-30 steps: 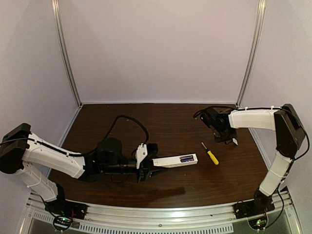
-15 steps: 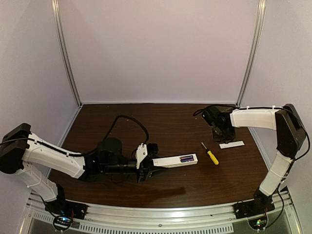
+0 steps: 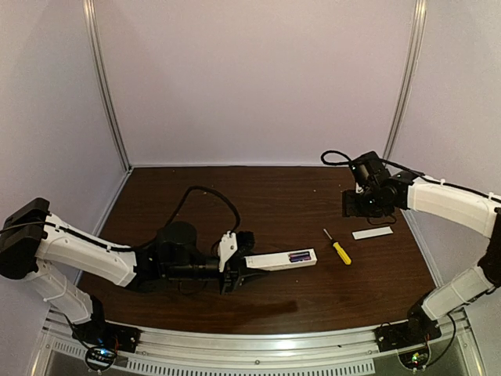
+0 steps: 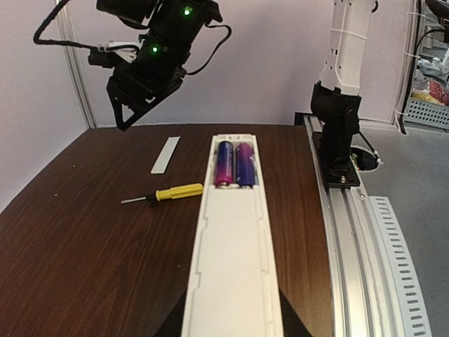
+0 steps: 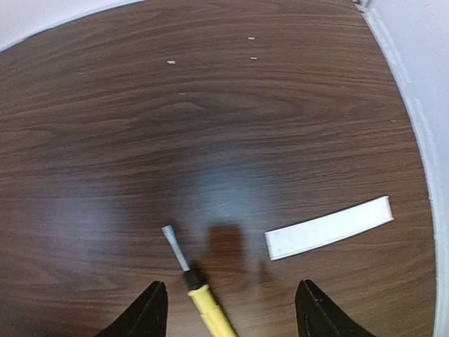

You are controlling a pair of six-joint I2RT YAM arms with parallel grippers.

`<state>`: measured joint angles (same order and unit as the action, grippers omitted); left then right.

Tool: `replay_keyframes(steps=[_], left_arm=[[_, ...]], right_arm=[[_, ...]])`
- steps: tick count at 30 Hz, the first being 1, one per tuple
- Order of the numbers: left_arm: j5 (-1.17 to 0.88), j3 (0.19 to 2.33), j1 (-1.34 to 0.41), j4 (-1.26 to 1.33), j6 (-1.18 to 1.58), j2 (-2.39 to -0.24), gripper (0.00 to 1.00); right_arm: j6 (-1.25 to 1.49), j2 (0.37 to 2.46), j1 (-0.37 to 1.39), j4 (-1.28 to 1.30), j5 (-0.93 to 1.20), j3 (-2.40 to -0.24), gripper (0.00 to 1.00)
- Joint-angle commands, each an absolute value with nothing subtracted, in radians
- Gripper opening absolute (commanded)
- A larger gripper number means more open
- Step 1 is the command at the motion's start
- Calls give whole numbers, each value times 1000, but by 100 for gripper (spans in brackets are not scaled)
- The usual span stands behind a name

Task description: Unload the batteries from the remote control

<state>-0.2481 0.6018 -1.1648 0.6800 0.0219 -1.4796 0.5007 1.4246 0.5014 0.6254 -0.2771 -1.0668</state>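
Note:
To get the remote control (image 3: 280, 259) flat on the tabletop, my left gripper will lower it first, then release it, since it still hangs above the table.
The remote control (image 3: 280, 259) (image 4: 233, 274) is a slim white bar held level well above the table, with my left gripper (image 3: 237, 268) (image 4: 233, 324) shut on its near end. Its compartment lies uncovered at the far end, with two purple-blue batteries (image 3: 298, 255) (image 4: 235, 163) side by side in it. My right gripper (image 3: 357, 205) (image 5: 231, 312) hangs open and empty above the table to the far right. It is above the screwdriver tip and the white cover strip and touches neither.
A yellow-handled screwdriver (image 3: 338, 247) (image 5: 204, 297) (image 4: 172, 192) lies just right of the remote's far end. A flat white cover strip (image 3: 373, 233) (image 5: 328, 227) (image 4: 165, 154) lies on the table beyond it, near the right edge. The metal rail (image 3: 258, 345) runs along the near edge.
My right gripper has opened and let the white cover strip down onto the table, then lifted up and back from it. The left arm and the remote have not moved.

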Motion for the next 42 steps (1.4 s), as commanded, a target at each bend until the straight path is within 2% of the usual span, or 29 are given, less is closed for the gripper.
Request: replay_keyframes(steps=[1, 10, 14, 19, 25, 42], left_arm=[[-269, 614, -1166, 707, 10, -1477, 0], [-297, 607, -1166, 697, -51, -1480, 0], [-289, 599, -1165, 700, -69, -1476, 0], [-241, 598, -1165, 712, -77, -1510, 0], [-220, 640, -1149, 700, -87, -1615, 0], [-355, 679, -1059, 741, -46, -1801, 0]], right_arm=[[501, 1307, 494, 457, 71, -963, 64], [692, 1114, 500, 80, 644, -666, 71], [762, 1060, 520, 4, 723, -591, 76], [765, 981, 528, 54, 645, -562, 82], [712, 895, 532, 268, 353, -574, 90], [715, 923, 539, 171, 319, -468, 100]])
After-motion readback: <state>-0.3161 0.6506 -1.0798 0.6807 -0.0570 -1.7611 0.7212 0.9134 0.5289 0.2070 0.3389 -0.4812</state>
